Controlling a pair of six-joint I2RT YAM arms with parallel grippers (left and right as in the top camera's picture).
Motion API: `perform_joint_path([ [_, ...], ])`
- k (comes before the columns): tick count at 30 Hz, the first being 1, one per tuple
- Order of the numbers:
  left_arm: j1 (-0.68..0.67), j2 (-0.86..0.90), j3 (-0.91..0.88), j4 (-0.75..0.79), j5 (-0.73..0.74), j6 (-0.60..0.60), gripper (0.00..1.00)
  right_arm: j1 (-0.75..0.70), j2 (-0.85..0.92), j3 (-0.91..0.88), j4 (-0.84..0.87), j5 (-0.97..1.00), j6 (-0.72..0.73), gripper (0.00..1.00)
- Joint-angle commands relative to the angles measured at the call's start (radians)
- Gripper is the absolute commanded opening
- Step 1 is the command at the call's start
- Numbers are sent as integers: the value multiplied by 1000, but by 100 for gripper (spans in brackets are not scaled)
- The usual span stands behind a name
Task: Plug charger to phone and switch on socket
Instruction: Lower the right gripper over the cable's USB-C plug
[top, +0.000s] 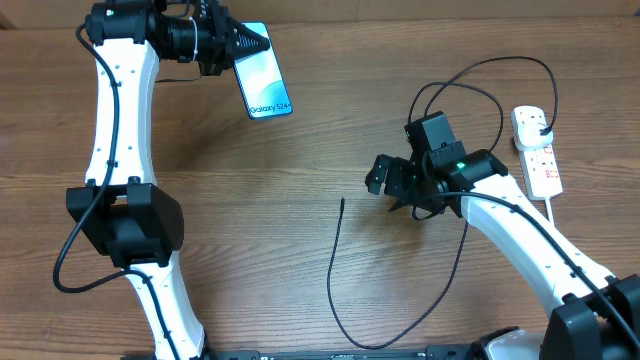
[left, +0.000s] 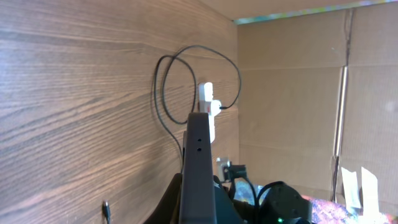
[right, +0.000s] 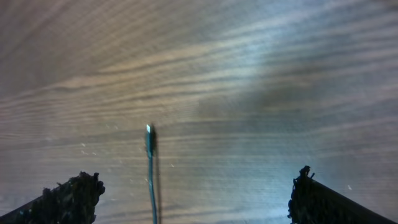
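My open fingers are beside the charger's connector (top: 341, 208) (right: 150, 142), which lies on the table, so my right gripper will next go down onto it, toward the left in the overhead view.
My left gripper (top: 232, 45) is shut on the phone (top: 266, 85) and holds it at the far left of the table, its light-blue screen facing up. In the left wrist view the phone (left: 198, 162) shows edge-on as a dark slab between the fingers. The charger cable (top: 333, 270) lies on the table with its connector tip (top: 343, 202) free; its other end is plugged into the white socket (top: 538, 150) at the far right. My right gripper (top: 388, 190) is open just right of the tip. In the right wrist view the tip (right: 148, 132) lies ahead of the spread fingers (right: 196, 186).
The black cable loops (top: 470, 90) behind my right arm toward the socket, which also shows in the left wrist view (left: 207, 109). The socket's thick white cord (top: 556, 215) runs down the right side. A cardboard wall (left: 292, 93) stands beyond the table's right edge.
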Motion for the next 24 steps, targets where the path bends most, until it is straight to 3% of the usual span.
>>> perform_joint_path([
  [1, -5, -11, 10, -31, -7, 22, 4, 8, -8, 19, 51, -61, 5, 100],
  [6, -20, -11, 10, -38, -24, 45, 4, 24, -7, 19, 86, -88, -42, 100],
  [13, -34, -11, 10, -38, -47, 45, 4, 122, 3, 18, 56, 39, -47, 100],
  [24, -42, 4, 10, -38, -87, 45, 4, 278, 179, 18, 63, 134, -20, 100],
])
